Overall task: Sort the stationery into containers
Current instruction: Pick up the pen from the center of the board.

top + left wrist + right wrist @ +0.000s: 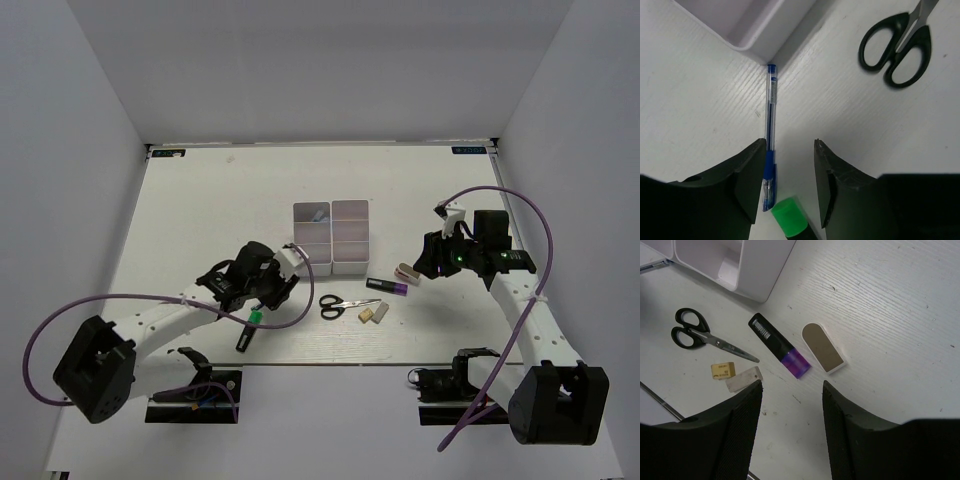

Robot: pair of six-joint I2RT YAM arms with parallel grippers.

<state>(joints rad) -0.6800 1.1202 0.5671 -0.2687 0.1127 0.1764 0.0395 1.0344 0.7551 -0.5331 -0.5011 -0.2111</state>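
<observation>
The left gripper lowers toward the bin corner next and closes on the pen's clear body [770,122], because the green-capped marker crowds the pen's near end.
The containers [350,212] are a white block of bins at mid-table. My left gripper [286,286] is open and empty, low over a blue pen [770,120] that lies along its left finger and points at a bin corner [747,42]. A green-capped black marker [250,328] lies just behind the fingers [789,216]. Black-handled scissors [345,304] lie to the right. My right gripper [428,266] is open and empty above the purple marker [780,345] and the white block with a brown face and one rounded end [823,347]. Tan [722,371] and grey [743,379] erasers lie beside the scissors [700,335].
A small bluish item [318,214] lies in the far left bin. White walls enclose the table on three sides. Purple cables loop from both arms near the table's front edge.
</observation>
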